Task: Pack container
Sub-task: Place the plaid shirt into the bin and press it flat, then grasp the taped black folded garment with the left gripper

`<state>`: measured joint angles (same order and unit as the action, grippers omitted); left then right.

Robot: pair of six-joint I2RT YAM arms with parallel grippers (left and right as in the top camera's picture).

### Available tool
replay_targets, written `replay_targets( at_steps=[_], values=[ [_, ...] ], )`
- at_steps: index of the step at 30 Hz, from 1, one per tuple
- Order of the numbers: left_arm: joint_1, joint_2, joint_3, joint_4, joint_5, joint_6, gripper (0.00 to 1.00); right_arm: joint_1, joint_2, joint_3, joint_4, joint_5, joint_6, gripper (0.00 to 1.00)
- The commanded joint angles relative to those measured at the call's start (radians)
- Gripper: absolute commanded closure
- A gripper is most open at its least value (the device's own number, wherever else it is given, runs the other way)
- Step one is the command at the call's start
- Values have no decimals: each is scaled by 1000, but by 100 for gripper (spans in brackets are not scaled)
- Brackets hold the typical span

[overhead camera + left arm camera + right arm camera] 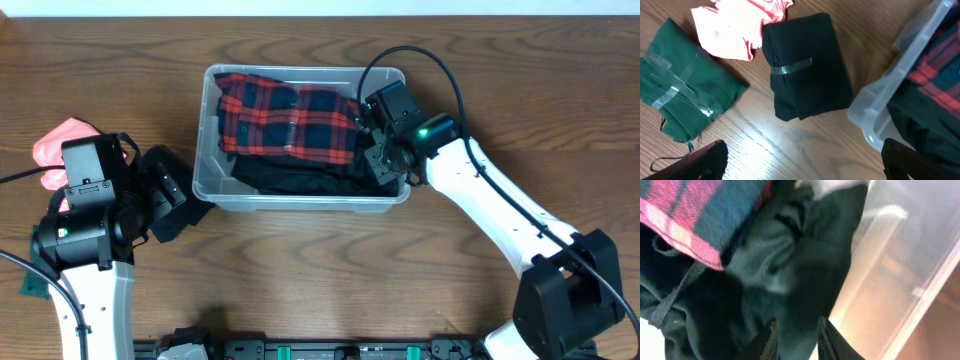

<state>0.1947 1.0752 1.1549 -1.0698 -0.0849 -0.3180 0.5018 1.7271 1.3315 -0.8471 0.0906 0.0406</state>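
Note:
My left gripper moves down and outward onto the black bundle's taped middle [792,67] next. The bundle lies below and outward of it, still outside the container.
The clear plastic container [300,200] stands at the table's middle back and holds a red-and-navy plaid garment [290,118] on top of dark clothing [300,178]. My right gripper [380,160] is inside its right end; in the right wrist view its fingers [796,330] are nearly together, with dark cloth [775,270] between them, beside the container wall [900,255]. My left gripper [802,150] is wide open and empty over bare wood. It hangs just in front of a taped, folded black bundle [807,65] by the container's left corner [890,90].
A folded green bundle with tape [685,95] and a crumpled pink cloth [732,27] lie left of the black bundle. The pink cloth also shows at the far left in the overhead view [65,145]. Black cables run from both arms.

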Motion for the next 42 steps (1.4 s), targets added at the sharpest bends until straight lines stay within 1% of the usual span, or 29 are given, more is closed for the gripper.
replay_targets(
  at_steps=[1,3,5,9,12,13,14,16,17,19,21,26,28,32,38,42],
  values=[
    [4,-4,14,-2,-2,-10,2,-39,3,-5,-24,86,53,76],
    [4,-4,14,-2,-2,-10,2,-46,3,-5,-17,86,50,75],
    [4,-4,14,-2,-2,-10,2,-45,3,-5,2,76,9,75],
    [4,-4,14,-2,-5,-10,2,-17,-10,2,54,-44,-95,74],
    [4,-4,14,5,-21,-10,2,6,-50,39,52,-80,-130,71],
    [4,-4,14,13,-37,-9,2,13,-88,65,54,-80,-142,66],
    [5,-3,14,17,-45,-9,2,13,-110,78,55,-79,-144,58],
    [19,8,14,32,-58,-10,2,-3,-175,107,64,-50,-143,38],
    [36,19,14,41,-58,-10,2,-14,-203,116,68,-39,-143,30],
    [85,59,14,56,-58,-12,2,-53,-259,121,75,-35,-143,18],
    [147,119,13,57,-56,-34,2,-106,-299,121,66,-35,-142,12],
    [283,309,12,71,29,-43,2,-233,-342,121,-12,-39,-123,8],
    [314,395,12,99,71,-20,2,-277,-344,121,-38,-39,-124,7],
    [326,542,12,166,207,70,2,-327,-343,121,-56,-39,-123,5],
    [326,727,12,260,450,195,2,-338,-343,121,-55,-39,-124,4],
    [326,808,12,270,459,188,2,-338,-343,121,-56,-39,-124,5]
  ],
)
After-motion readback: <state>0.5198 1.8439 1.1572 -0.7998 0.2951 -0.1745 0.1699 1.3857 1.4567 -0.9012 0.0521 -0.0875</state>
